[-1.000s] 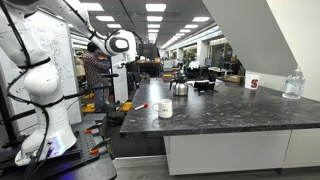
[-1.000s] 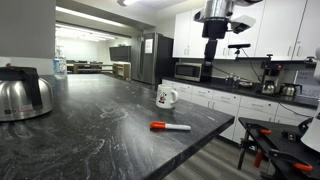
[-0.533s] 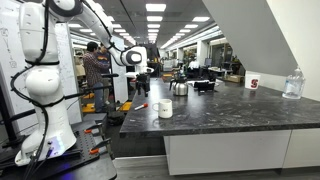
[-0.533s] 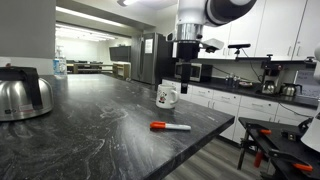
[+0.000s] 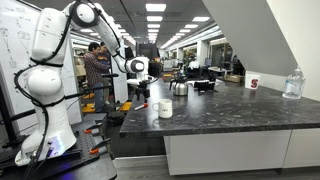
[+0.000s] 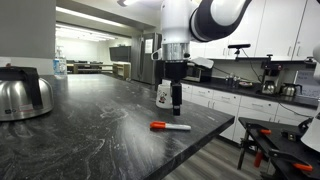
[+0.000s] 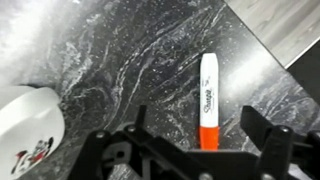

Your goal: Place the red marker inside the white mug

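Next, my gripper moves down and slightly outward to close around the cap, as the marker point(image 7: 208, 90) lies flat below with its red cap point(image 7: 208, 138) between open fingers.
The red marker point(image 7: 208, 90) lies flat on the dark marbled counter; it has a white barrel and a red cap, and also shows in an exterior view point(image 6: 170, 127). The white mug point(image 6: 165, 96) stands upright just behind it, with a small dark print on its side. It also appears in an exterior view point(image 5: 165, 108) and at the lower left of the wrist view point(image 7: 25, 125). My gripper point(image 7: 200, 125) is open and empty. It hangs above the marker with a finger on either side of the capped end, beside the mug point(image 6: 176, 101). In an exterior view point(image 5: 140, 90) it shows above the marker.
A shiny metal kettle point(image 6: 22, 93) stands on the counter away from the mug, seen also in an exterior view point(image 5: 179, 87). A white cup with a red logo point(image 5: 253, 83) and a clear bottle point(image 5: 292, 84) stand at the far end. The counter edge point(image 6: 215, 132) runs close to the marker.
The arm has swung in over the counter and come down; the gripper now hangs low over the marker beside the mug. Marker and mug have not moved.
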Controlling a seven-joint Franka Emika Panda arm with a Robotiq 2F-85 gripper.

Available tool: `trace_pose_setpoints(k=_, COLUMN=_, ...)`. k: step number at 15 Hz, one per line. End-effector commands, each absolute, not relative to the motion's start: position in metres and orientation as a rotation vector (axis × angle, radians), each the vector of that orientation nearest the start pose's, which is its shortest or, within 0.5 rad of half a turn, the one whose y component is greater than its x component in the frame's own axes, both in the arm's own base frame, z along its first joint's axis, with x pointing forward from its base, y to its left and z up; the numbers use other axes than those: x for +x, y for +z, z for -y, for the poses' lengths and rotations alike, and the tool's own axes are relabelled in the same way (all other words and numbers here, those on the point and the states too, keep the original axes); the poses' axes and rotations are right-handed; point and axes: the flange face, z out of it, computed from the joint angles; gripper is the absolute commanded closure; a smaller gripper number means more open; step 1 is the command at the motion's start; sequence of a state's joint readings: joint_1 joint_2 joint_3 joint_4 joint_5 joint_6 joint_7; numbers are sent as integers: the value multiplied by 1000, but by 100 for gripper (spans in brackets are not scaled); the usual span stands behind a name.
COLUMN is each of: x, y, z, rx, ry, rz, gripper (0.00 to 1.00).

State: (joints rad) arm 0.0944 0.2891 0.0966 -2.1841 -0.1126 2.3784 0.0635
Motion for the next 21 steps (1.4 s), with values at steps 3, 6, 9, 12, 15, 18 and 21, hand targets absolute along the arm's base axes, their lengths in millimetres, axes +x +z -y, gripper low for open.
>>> trace_pose_setpoints(k=3, x=545, y=216, z=-125, rx=-3156, ry=191, rz=493, gripper=3)
trace_pose_setpoints(k=6, x=550, y=202, z=-131, rx=-3154, ry=216, rz=521, gripper=21)
trace_pose_setpoints(k=9, x=558, y=196, z=-135, rx=-3149, ry=203, rz=528, gripper=47)
trace_pose_setpoints(k=12, x=564, y=203, z=-138, rx=-3145, ry=170, rz=534, gripper=71)
trace_pose_setpoints(k=15, x=573, y=209, z=-137, rx=-3154, ry=142, rz=538, gripper=93)
trace_pose_setpoints(k=18, x=580, y=210, z=-133, rx=-3158, ry=134, rz=532, gripper=94)
trace_pose_setpoints(k=21, x=585, y=220, z=-127, rx=-3179, ry=54, rz=525, gripper=94)
